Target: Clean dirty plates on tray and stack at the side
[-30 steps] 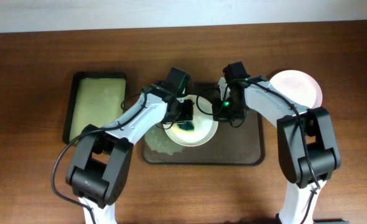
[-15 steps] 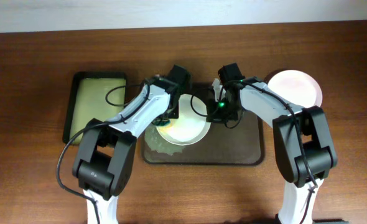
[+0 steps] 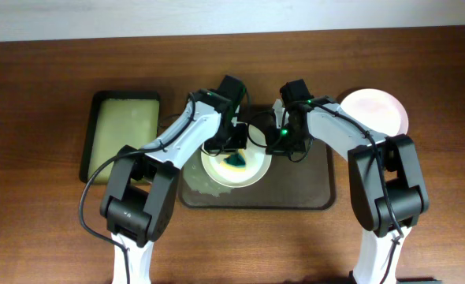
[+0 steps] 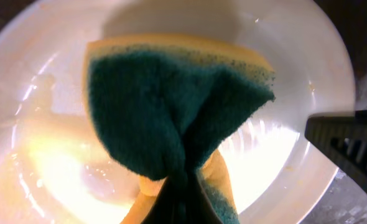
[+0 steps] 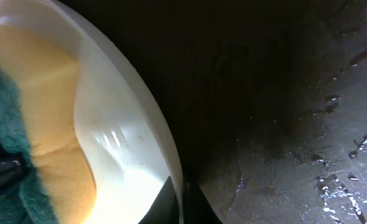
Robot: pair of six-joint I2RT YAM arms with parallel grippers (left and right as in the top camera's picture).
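My left gripper lifts the sponge [image 3: 236, 160] next. Then it lowers it into the smaller black tray [image 3: 124, 132] to the left in the overhead view and releases, since the wiping of this plate is done.
A white plate [image 3: 234, 167] lies on the dark brown tray [image 3: 303, 197]. My left gripper [image 3: 234, 146] is shut on a green and yellow sponge [image 3: 236, 160], pressed on the plate's wet inside [image 4: 59, 143]; the sponge fills the left wrist view [image 4: 171, 112]. My right gripper [image 3: 278, 142] is shut on the plate's right rim [image 5: 171, 155], one finger inside and one outside. A second white plate [image 3: 374, 110] sits on the table to the right of the tray. A third plate is not clearly visible.
A smaller black tray with yellow-green lining [image 3: 122, 134] stands at the left. Foam or water marks [image 3: 199, 183] lie on the brown tray's lower left, and droplets wet its surface [image 5: 345, 174]. The wooden table [image 3: 43, 229] surrounds all.
My left gripper swept the sponge over the plate, left and then back toward the middle. The plate shifted slightly left and back. My right gripper kept its hold on the rim.
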